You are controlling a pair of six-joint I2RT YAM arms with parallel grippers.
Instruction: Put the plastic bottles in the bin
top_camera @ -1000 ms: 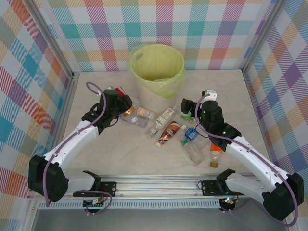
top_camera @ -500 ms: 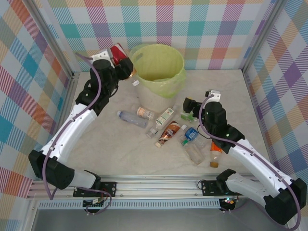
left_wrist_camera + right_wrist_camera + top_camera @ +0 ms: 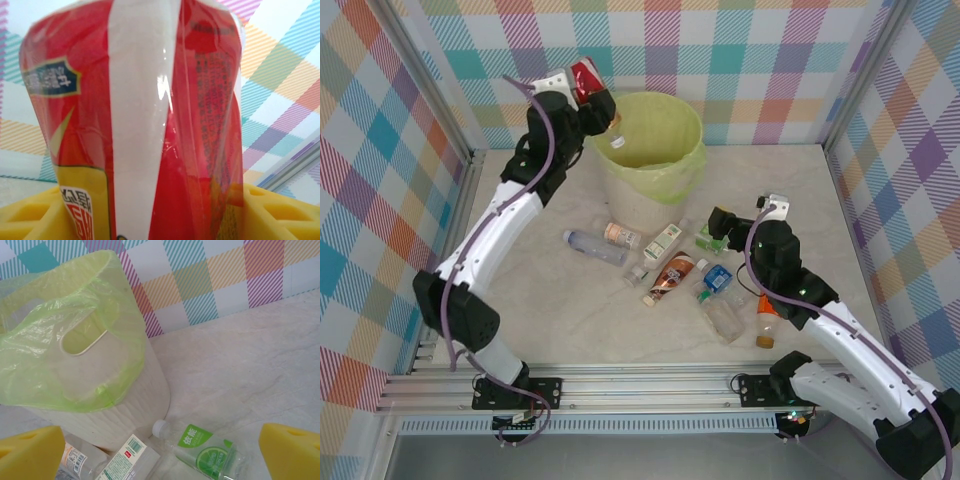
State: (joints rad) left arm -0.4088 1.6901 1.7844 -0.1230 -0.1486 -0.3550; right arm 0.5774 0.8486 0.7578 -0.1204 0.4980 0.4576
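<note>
Most of the red-labelled bottle [image 3: 586, 78] is still outside, so the left gripper will next bring it over the bin's rim and down into the bin's opening [image 3: 654, 132] and let it go.
My left gripper [image 3: 594, 100] is raised beside the left rim of the bin [image 3: 692, 135] and is shut on a red-labelled plastic bottle [image 3: 586, 78]. In the left wrist view that bottle [image 3: 140, 115] stands between the yellow pads [image 3: 280, 212]. Lined with a pale green bag, the beige bin [image 3: 115, 400] stands at the back of the table. My right gripper [image 3: 720, 228] hangs open well above a green-labelled bottle [image 3: 706, 241], which lies on the table [image 3: 206, 452]. Several more bottles lie mid-table, among them a brown one [image 3: 670, 278] and a blue-labelled one [image 3: 717, 279].
A clear bottle [image 3: 592, 247] and a beige-labelled one [image 3: 622, 235] lie left of the heap, an orange one [image 3: 766, 320] at its right. A white-labelled bottle [image 3: 127, 457] lies against the bin's foot. Checked walls and metal posts close in the table.
My left arm has lifted the red-labelled bottle off the table and carried it up and right to the bin's left rim. My right gripper has shifted slightly right, still open.
</note>
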